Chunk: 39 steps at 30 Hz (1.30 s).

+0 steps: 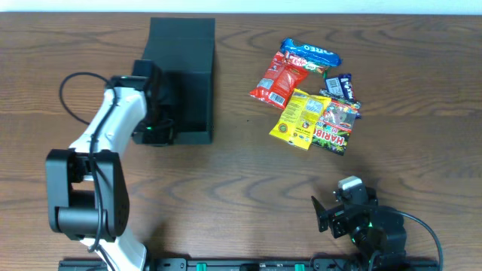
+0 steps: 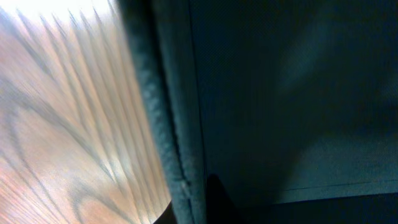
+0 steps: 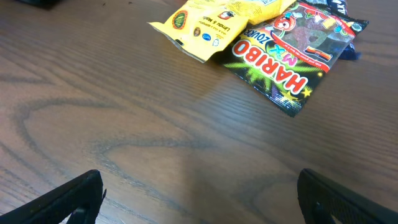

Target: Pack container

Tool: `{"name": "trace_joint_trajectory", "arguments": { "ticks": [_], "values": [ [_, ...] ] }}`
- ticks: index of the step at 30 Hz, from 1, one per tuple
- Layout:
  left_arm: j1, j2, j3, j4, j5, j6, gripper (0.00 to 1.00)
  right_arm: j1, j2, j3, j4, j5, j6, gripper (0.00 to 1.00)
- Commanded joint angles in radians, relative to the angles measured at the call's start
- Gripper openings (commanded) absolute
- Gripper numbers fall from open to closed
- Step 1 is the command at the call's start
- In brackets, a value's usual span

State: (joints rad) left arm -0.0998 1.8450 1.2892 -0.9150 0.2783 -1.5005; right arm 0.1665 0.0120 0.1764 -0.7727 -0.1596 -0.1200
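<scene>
The left gripper slides the dark container's gripped side toward the snack packets next, then releases it, since empty wood separates the dark container from that pile.
The dark container lies open at the table's back left, its flap lid folded away behind it. My left gripper is at the container's left wall, shut on that wall. In the left wrist view the wall's rim runs between my dark fingertips, with the box's inside to the right. My right gripper is raised at the front right, open and holding nothing. Its fingers stand wide apart over bare wood.
A pile of snack packets lies at the back right: a red one, a blue one, a yellow one and a Haribo bag. The right wrist view shows the yellow packet and Haribo bag ahead.
</scene>
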Motion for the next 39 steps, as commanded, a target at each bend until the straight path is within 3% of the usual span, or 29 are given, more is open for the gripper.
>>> {"name": "trace_joint_trajectory", "arguments": {
  "ticks": [1, 12, 13, 15, 23, 29, 32, 36, 39],
  "values": [
    [-0.051, -0.029, 0.008, 0.005, 0.000, -0.064, 0.06, -0.008, -0.006, -0.006, -0.001, 0.002, 0.011, 0.99],
    [-0.135, -0.029, 0.009, 0.015, -0.015, -0.075, 0.06, -0.008, -0.006, -0.006, -0.001, 0.002, 0.011, 0.99],
    [-0.137, -0.029, 0.008, 0.024, -0.009, -0.070, 0.24, -0.008, -0.006, -0.006, -0.001, 0.002, 0.011, 0.99],
    [-0.137, -0.029, 0.008, 0.051, 0.037, -0.035, 0.98, -0.008, -0.006, -0.006, -0.001, 0.002, 0.011, 0.99],
    [-0.135, -0.061, 0.011, 0.096, 0.080, 0.199, 0.95, -0.008, -0.006, -0.006, -0.001, 0.002, 0.011, 0.99],
    [-0.135, -0.247, 0.011, 0.077, -0.055, 0.432, 0.95, -0.008, -0.006, -0.006, -0.001, 0.002, 0.011, 0.99],
    [-0.135, -0.374, 0.011, 0.084, -0.269, 0.702, 0.95, -0.008, -0.006, -0.006, -0.001, 0.002, 0.011, 0.99],
    [-0.134, -0.448, 0.011, 0.131, -0.568, 1.172, 0.95, -0.008, -0.006, -0.006, -0.001, 0.002, 0.011, 0.99],
    [-0.129, -0.424, 0.007, 0.175, -0.552, 1.521, 0.95, -0.008, -0.006, -0.006, -0.001, 0.002, 0.011, 0.99]
  ]
}}
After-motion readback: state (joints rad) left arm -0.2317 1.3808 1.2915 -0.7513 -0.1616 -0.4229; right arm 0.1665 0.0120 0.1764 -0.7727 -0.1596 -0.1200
